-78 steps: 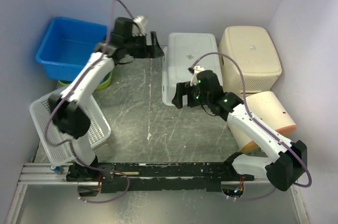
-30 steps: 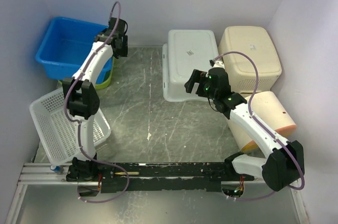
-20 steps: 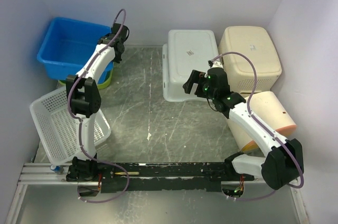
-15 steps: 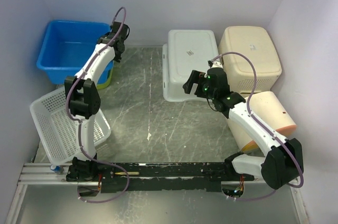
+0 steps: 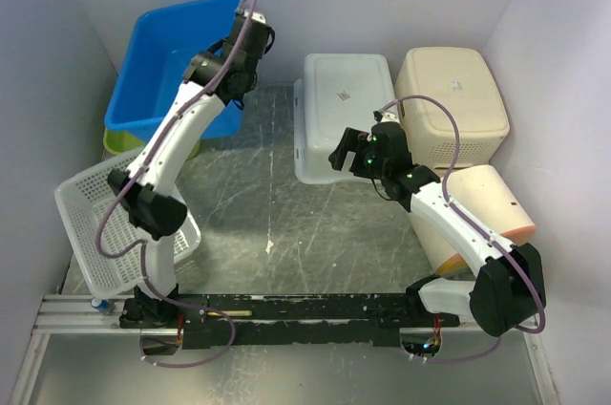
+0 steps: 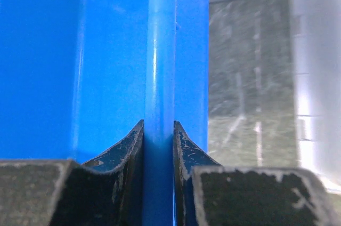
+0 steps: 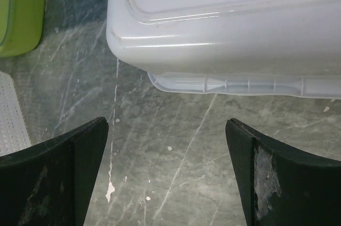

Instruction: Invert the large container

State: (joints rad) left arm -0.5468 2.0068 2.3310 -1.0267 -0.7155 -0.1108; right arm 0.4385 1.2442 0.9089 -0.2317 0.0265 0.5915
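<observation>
My left gripper turns and lowers toward the green dish next, rolling the container (image 5: pixel 162 52) over onto the bare tabletop before releasing, since the container's opening still faces up.
The large blue container (image 5: pixel 162 52) stands tilted at the back left, its right side raised off the table. My left gripper (image 5: pixel 239 78) is shut on its right rim. In the left wrist view the blue rim (image 6: pixel 160 50) runs straight up between the pinching fingers (image 6: pixel 184 148) of that gripper (image 6: pixel 158 146). My right gripper (image 5: pixel 339 152) hovers open over the table just in front of a white upside-down tub (image 5: pixel 344 90). The right wrist view has nothing between the jaws of this gripper (image 7: pixel 167 167), with the tub's edge (image 7: pixel 224 23) beyond them.
A green dish (image 5: pixel 119 142) (image 7: pixel 21 13) lies under the blue container's low side. A white mesh basket (image 5: pixel 105 233) leans at the front left. Two cream bins (image 5: pixel 453 99) (image 5: pixel 487 204) stand on the right, against the wall.
My left gripper closed on the blue container's right rim and lifted it, bringing the container up and to the right, away from the left wall. The right arm barely moved.
</observation>
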